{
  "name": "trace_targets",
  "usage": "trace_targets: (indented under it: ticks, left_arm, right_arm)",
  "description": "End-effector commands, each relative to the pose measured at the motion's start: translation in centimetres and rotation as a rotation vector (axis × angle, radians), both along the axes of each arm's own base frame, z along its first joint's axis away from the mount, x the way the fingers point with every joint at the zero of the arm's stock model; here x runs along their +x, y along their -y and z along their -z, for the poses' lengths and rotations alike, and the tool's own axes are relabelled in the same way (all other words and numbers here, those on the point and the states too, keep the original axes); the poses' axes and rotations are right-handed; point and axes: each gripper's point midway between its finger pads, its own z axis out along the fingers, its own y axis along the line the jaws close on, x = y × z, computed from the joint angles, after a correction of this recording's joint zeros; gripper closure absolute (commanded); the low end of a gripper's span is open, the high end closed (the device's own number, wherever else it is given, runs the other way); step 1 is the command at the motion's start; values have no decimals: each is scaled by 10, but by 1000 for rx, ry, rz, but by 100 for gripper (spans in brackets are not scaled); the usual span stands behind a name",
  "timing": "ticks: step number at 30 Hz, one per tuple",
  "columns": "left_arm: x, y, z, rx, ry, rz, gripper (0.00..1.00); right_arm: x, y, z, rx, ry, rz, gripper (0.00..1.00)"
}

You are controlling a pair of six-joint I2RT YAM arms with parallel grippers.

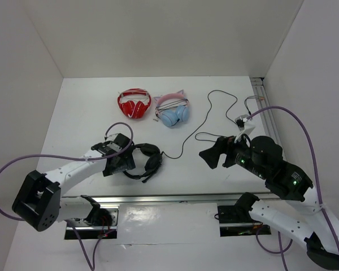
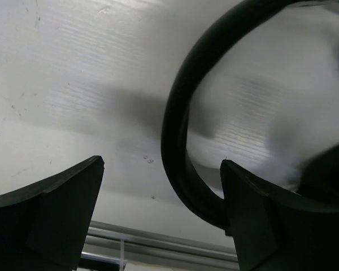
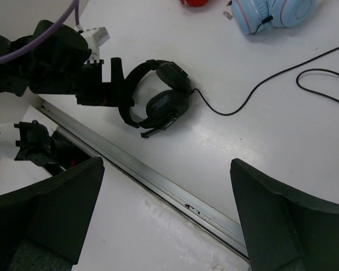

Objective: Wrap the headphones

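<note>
My left gripper is open just above the headband's bend (image 2: 174, 142), which lies between its fingers. It needs to move down slightly over the bend next and close its fingers there.
The black headphones (image 1: 148, 161) lie on the white table near its front edge, earcups to the right. Their thin black cable (image 1: 183, 144) runs right and back in loops. My left gripper (image 1: 126, 164) is open and straddles the headband (image 2: 175, 130), which passes between the fingers close to the right finger (image 2: 260, 214). My right gripper (image 1: 212, 156) is open and empty, held above the table to the right of the headphones. From the right wrist view the headphones (image 3: 158, 96), the cable (image 3: 254, 90) and the left gripper (image 3: 110, 84) all show.
Red-and-white headphones (image 1: 134, 104) and light-blue cat-ear headphones (image 1: 174, 110) lie at the back of the table. A metal rail (image 1: 169, 199) runs along the front edge, another (image 1: 266, 113) along the right side. White walls enclose the table.
</note>
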Motion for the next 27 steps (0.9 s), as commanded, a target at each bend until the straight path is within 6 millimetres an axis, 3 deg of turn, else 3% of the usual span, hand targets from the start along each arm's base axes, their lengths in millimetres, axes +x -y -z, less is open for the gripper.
trace_targets:
  ticks: [1, 4, 10, 12, 13, 15, 16, 19, 20, 21, 23, 24, 26, 27]
  left_arm:
    - [9, -1, 12, -5, 41, -80, 3]
    - [6, -6, 27, 28, 12, -108, 10]
    - [5, -8, 34, 53, 4, -116, 44]
    - [5, -8, 34, 53, 4, -116, 44]
    - [4, -6, 34, 43, -3, -113, 67]
    - [4, -2, 37, 27, -13, -108, 94]
    - [-1, -5, 40, 42, -36, -108, 100]
    - [1, 7, 11, 38, -13, -70, 100]
    - [4, 12, -9, 18, 35, -57, 100]
    - [14, 26, -39, -22, 95, -17, 100]
    - [9, 25, -78, -18, 143, 15, 100]
    - [17, 31, -125, -79, 249, 26, 100]
    - [13, 21, -163, -77, 314, 59, 100]
    - [16, 23, -205, -130, 400, 66, 100]
  right_arm:
    - [1, -7, -6, 29, 41, -37, 0]
    - [0, -10, -8, 55, 65, -48, 0]
    - [0, -13, 0, 56, 46, -55, 0]
    - [-1, -14, -4, 64, 50, -66, 0]
    - [-1, -14, -4, 64, 50, -66, 0]
    - [-2, -16, -7, 80, 51, -72, 0]
    - [-1, -17, -9, 87, 59, -72, 0]
    - [-8, -27, -10, 113, 80, -147, 0]
    - [-20, -40, -24, 176, 131, -254, 0]
    - [-25, -48, -14, 186, 144, -313, 0]
    - [-40, -55, -35, 280, 256, -414, 0]
    - [-40, -55, -35, 292, 277, -415, 0]
    - [-29, -56, -26, 267, 312, -386, 0]
    - [-26, -55, -25, 250, 332, -376, 0]
